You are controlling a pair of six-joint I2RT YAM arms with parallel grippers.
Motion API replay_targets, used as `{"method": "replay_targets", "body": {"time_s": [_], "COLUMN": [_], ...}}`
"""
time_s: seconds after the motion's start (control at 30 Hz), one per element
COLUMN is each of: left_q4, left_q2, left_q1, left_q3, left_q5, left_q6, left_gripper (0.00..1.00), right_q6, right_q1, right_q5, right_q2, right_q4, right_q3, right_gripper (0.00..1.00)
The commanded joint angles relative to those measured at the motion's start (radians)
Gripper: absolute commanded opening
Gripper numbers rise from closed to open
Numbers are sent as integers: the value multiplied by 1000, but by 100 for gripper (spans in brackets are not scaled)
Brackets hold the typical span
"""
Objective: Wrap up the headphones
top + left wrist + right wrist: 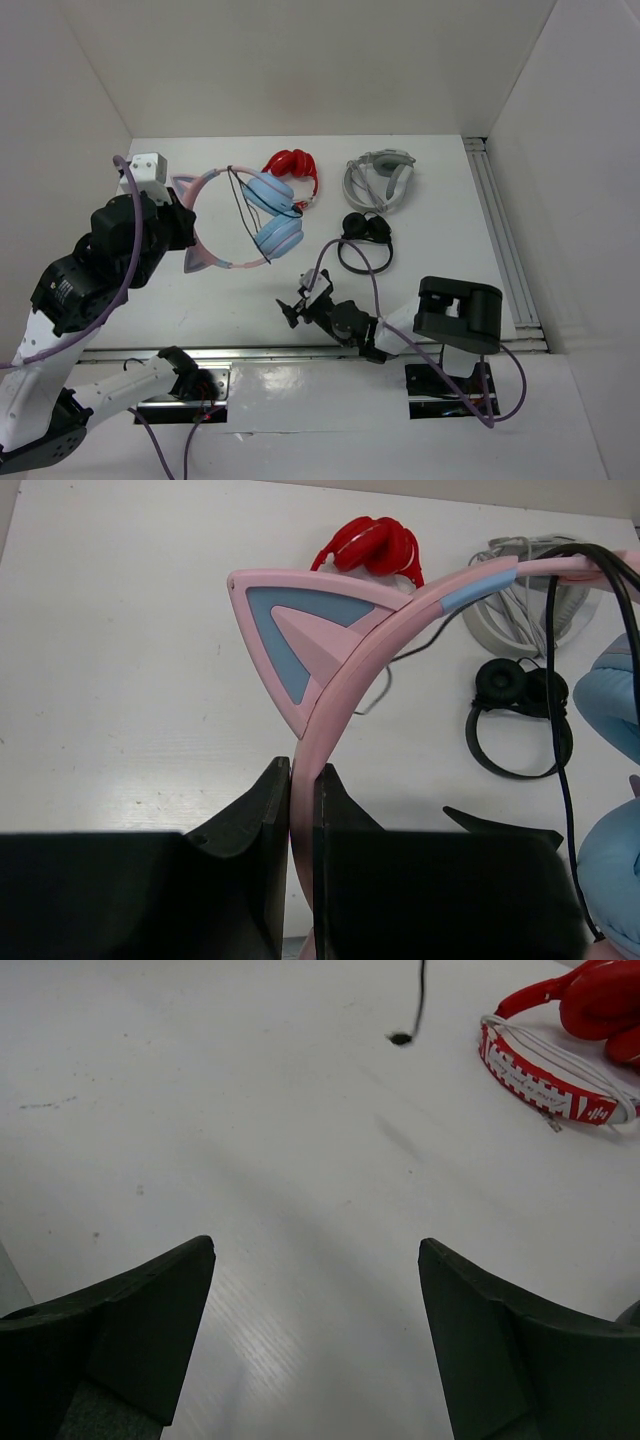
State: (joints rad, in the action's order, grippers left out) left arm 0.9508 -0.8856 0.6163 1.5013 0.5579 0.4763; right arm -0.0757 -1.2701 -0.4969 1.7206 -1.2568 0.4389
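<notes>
The cable's end hangs outward of my open right gripper. Next, my right gripper should move outward toward the near earcup and close its fingers on that end of the cable.
The headphones have light blue earcups, a pink headband and cat ears, and are held up over the table's left middle. My left gripper is shut on the headband, just below one cat ear. The thin dark cable runs across the headband's arc beside the earcups. My right gripper is open and empty, low over the table near the front. In the right wrist view its jaws stand wide apart, and the cable's end hangs ahead of them.
A red pair of headphones lies at the back, also in the right wrist view. A grey pair lies to its right. A small black pair lies in front of that. A metal rail runs along the right edge.
</notes>
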Motion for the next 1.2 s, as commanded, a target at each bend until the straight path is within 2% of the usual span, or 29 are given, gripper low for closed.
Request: {"method": "replay_targets", "body": {"time_s": [0.0, 0.1, 0.27, 0.4, 0.57, 0.7, 0.77, 0.83, 0.87, 1.07, 1.17], "left_q4": [-93, -93, -93, -84, -84, -75, -66, -57, -57, -23, -23], "left_q2": [17, 17, 17, 17, 27, 36, 36, 45, 45, 34, 25], "left_q1": [-6, -6, -6, -6, -6, -6, -6, -6, -6, -6, -6], "left_q3": [36, 46, 66, 66, 57, 57, 69, 85, 99, 135, 135], "left_q5": [-35, -44, -44, -53, -102, -153, -167, -167, -167, -167, -167], "left_q6": [50, 50, 50, 50, 59, 70, 79, 79, 79, 61, 61], "left_gripper": [0, 0, 0, 0, 0, 0, 0, 0, 0, 0, 0], "right_q6": [-30, -12, -30, 11, 30, -13, -3, 13, 13, 45, 73], "right_q1": [-2, -2, -2, 46, 84, 136, 199, 236, 248, 278, 278], "right_q5": [56, 104, 46, 254, 351, 238, 225, 259, 259, 346, 380], "right_q2": [-78, -119, -119, -148, -119, -26, 33, 77, 89, 126, 148], "right_q4": [-165, -145, -184, -52, -13, -23, -7, 20, 29, 51, 10], "right_q3": [-48, -66, -66, -8, 87, 183, 233, 290, 308, 347, 325], "right_gripper": [89, 88, 90, 90, 90, 90, 84, 61, 58, 48, 48]}}
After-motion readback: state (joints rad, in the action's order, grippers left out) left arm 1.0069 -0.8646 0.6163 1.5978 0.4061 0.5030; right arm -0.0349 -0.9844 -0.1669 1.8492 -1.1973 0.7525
